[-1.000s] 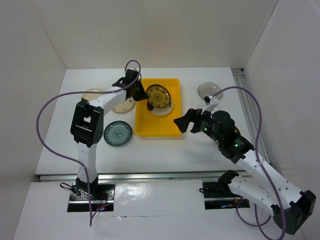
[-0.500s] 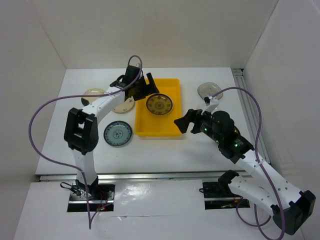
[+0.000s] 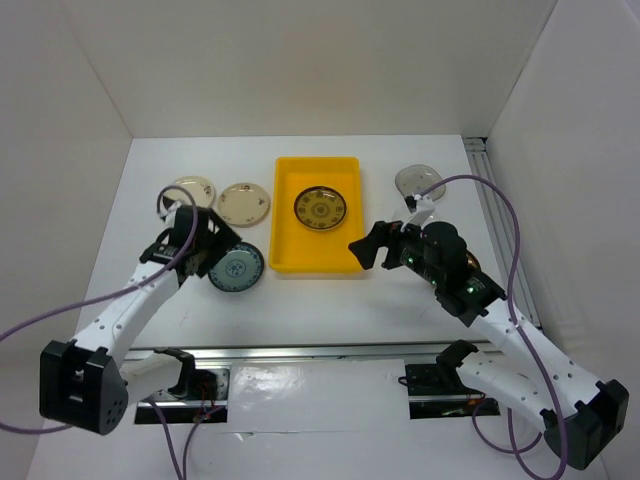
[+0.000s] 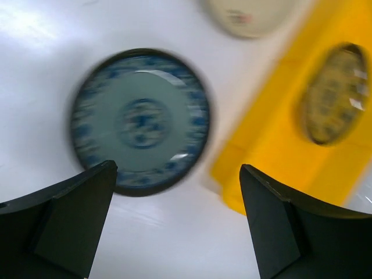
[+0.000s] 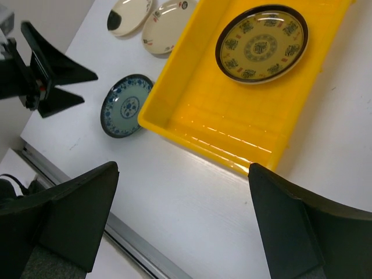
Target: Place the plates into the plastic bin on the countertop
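Next, my left gripper lowers its fingers and eases back onto the near rim of the blue-green plate (image 3: pixel 237 268) below, away from the bin, where the countertop is bare.
The yellow plastic bin (image 3: pixel 313 251) lies mid-countertop with a brown-gold plate (image 3: pixel 320 207) flat in its far half. On the white top to its left lie a blue-green plate (image 3: pixel 237 268), a cream patterned plate (image 3: pixel 244 203) and a cream plate with a dark blotch (image 3: pixel 190 190). A smoky grey plate (image 3: pixel 417 181) lies to the right of the bin. My left gripper (image 3: pixel 210 246) hovers open beside the blue-green plate (image 4: pixel 139 122), holding nothing. My right gripper (image 3: pixel 368 247) stands open and empty off the bin's near right corner (image 5: pixel 264 157).
White walls close in the countertop on three sides, with a metal rail (image 3: pixel 300 352) along the front edge. Purple cables loop from both arms. A dark brownish thing (image 3: pixel 472 268) shows partly under the right arm; what it is cannot be made out.
My left gripper opened and let the brown-gold plate down into the bin. The left arm then swung to the front and left to the blue-green plate. The right arm stayed put.
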Available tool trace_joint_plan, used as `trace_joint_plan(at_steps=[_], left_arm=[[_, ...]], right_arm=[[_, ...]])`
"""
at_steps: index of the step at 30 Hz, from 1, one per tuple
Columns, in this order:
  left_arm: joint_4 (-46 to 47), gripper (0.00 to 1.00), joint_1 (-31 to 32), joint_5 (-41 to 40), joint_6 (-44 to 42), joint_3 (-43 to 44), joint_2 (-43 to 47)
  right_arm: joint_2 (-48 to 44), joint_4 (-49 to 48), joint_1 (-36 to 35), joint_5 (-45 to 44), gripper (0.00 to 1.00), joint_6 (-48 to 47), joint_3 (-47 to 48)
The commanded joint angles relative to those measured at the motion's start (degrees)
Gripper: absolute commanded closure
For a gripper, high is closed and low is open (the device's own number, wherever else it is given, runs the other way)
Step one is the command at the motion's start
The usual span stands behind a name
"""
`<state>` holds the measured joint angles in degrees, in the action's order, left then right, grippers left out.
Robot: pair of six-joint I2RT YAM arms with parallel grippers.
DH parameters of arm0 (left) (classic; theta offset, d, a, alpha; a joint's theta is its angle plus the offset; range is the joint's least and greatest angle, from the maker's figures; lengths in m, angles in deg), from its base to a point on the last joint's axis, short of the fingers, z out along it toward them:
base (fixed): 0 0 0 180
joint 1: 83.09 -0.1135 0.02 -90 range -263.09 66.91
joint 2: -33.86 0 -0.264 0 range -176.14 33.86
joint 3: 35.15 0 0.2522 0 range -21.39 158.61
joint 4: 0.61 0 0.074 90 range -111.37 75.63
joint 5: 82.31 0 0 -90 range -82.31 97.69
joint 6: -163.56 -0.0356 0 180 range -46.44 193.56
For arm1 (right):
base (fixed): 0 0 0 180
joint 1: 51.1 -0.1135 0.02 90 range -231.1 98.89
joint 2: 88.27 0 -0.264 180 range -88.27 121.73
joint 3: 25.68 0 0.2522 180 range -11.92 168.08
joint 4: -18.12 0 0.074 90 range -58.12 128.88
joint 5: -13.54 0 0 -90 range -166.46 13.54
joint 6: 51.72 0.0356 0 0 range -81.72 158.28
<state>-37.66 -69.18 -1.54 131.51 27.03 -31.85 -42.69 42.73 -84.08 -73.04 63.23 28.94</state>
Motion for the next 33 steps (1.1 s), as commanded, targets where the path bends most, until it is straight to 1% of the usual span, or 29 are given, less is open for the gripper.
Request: trace_joint_plan(at_steps=[1,2,6,7,10,12,13,14,16,17,20,22,24,25,27,28,29,32,33], left_arm=[[-4.65,0.0,-3.8,-6.93,7.87,-7.79,4.19],[-6.14,0.0,-4.33,-6.94,8.66,-8.78,4.71],[-6.15,0.0,-3.72,-5.53,13.48,-13.35,4.72],[-5.28,0.0,-3.72,-5.53,13.5,-15.53,5.33],[-1.6,0.0,-3.01,-4.83,14.91,-18.53,4.55],[0.6,0.03,-3.01,-4.83,15.43,-20.82,1.56],[3.14,0.07,-3.01,-4.83,15.43,-21.44,0.51],[4.12,0.07,-3.01,-4.83,15.44,-21.96,-0.55],[6.4,0.11,-3.01,-4.83,15.96,-22.85,-2.57],[7.63,0.19,-3.01,-4.83,15.96,-23.37,-2.58],[7.64,0.29,-3.01,-5.36,15.96,-23.38,-3.9],[7.64,0.34,-3.01,-5.36,15.96,-23.38,-4.59],[7.64,0.43,-3.01,-5.88,15.96,-23.38,-5.13],[7.12,0.57,-3.01,-5.88,15.96,-23.38,-5.82],[6.59,0.75,-3.01,-5.88,15.96,-23.38,-6.53],[6.59,0.87,-3.54,-5.88,15.96,-23.38,-7.23],[6.59,0.91,-3.54,-5.88,15.96,-23.38,-7.24],[4.67,1.0,-4.59,-5.88,15.96,-23.38,-8.38],[3.79,1.0,-4.6,-5.88,15.96,-22.85,-8.38]], right_arm=[[-0.06,-0.04,0.72,3.95,0.0,-3.14,-0.52],[-0.06,-0.65,0.72,4.48,0.0,-3.15,-0.52],[0.47,-1.27,0.72,5.19,0.0,-3.68,-0.52],[0.47,-1.27,0.72,5.8,0.0,-3.68,-0.52],[1.09,-1.8,0.72,6.34,0.0,-3.68,-1.05],[1.09,-2.33,0.72,6.86,0.0,-3.16,-1.57],[1.09,-2.33,0.72,6.86,0.0,-3.15,-1.57],[1.09,-2.33,0.72,6.86,0.0,-3.15,-1.57],[1.09,-2.33,0.72,6.86,0.0,-3.15,-1.57],[1.09,-2.33,0.72,6.86,0.0,-3.15,-1.57],[1.09,-2.33,0.72,6.86,0.0,-3.15,-1.57],[1.09,-1.8,0.72,6.34,0.0,-3.68,-1.57],[1.09,-1.8,0.72,6.34,0.0,-3.68,-1.57],[1.09,-1.8,0.72,6.34,0.0,-3.68,-1.57],[0.56,-1.8,0.72,6.34,0.0,-3.68,-1.57],[0.56,-1.8,0.72,6.34,0.0,-3.68,-1.57],[0.56,-1.8,0.72,6.34,0.0,-3.68,-1.57],[0.04,-1.8,1.24,5.81,0.0,-3.68,-1.57],[0.03,-1.19,1.24,5.29,0.0,-3.68,-1.57]])
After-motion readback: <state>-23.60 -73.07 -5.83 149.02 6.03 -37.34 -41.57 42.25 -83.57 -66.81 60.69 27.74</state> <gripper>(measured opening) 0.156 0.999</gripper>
